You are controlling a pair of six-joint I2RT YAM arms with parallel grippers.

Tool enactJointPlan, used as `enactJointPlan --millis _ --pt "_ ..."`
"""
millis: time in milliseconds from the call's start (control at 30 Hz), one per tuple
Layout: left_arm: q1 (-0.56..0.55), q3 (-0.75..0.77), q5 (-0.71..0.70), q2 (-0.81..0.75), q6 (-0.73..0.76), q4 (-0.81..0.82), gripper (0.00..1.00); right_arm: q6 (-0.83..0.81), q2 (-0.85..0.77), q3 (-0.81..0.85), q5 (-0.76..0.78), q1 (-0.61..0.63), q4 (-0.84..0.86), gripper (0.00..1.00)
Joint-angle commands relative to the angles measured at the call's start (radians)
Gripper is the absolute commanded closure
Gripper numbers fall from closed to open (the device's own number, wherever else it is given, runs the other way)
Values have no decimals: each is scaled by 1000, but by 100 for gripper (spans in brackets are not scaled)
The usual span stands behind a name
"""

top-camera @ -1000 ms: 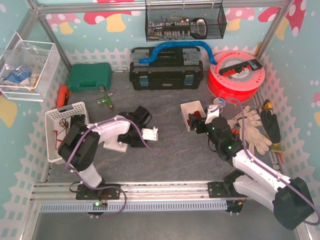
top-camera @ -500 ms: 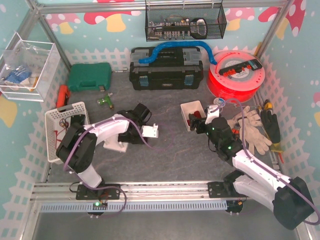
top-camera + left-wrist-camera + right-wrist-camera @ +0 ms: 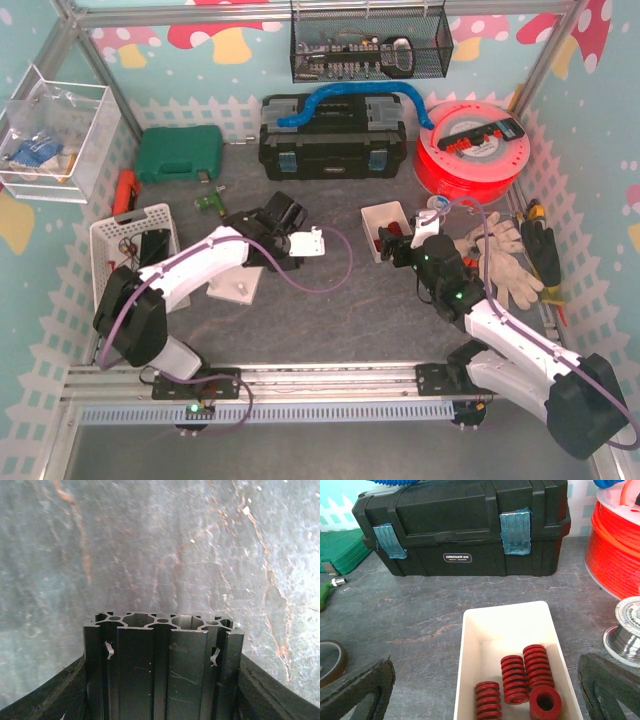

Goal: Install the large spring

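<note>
The bare tabletop is outward of my left gripper, before the black toolbox's end by the green case. I will carry the extrusion (image 3: 165,660) there next, lower it and release it.
Several red coil springs (image 3: 515,680) lie in a small white bin (image 3: 470,645), one of them standing on end (image 3: 545,706). My right gripper (image 3: 482,692) hangs open just in front of the bin (image 3: 385,218), a finger on either side of it and nothing between them. My left gripper (image 3: 162,685) is shut on a black aluminium extrusion (image 3: 165,660), seen end-on with hollow channels, above bare grey table. In the top view the left gripper (image 3: 292,236) is left of centre, with a white camera mount on its wrist. A white plate (image 3: 237,286) lies under the arm.
A black toolbox (image 3: 333,140) stands at the back, with a red filament spool (image 3: 472,150) to its right. Work gloves (image 3: 500,255) and hand tools lie at the right, a white basket (image 3: 125,255) and a green case (image 3: 178,153) at the left. A wire spool (image 3: 627,635) sits right of the bin.
The left gripper closed on the extrusion and moved toward the back and right, uncovering the white plate. The right arm has not moved.
</note>
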Motion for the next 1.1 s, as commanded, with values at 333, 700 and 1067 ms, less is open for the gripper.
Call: enactJointPlan --millis 333,700,1067 --pt "84 190 -176 26 16 292 86 -6 -26 -22 -6 3 26 2" --pt "266 390 -16 358 -5 330 85 -127 124 37 -347 100 156 2" --pt "343 517 81 579 -18 328 75 -202 188 22 -312 203 250 2"
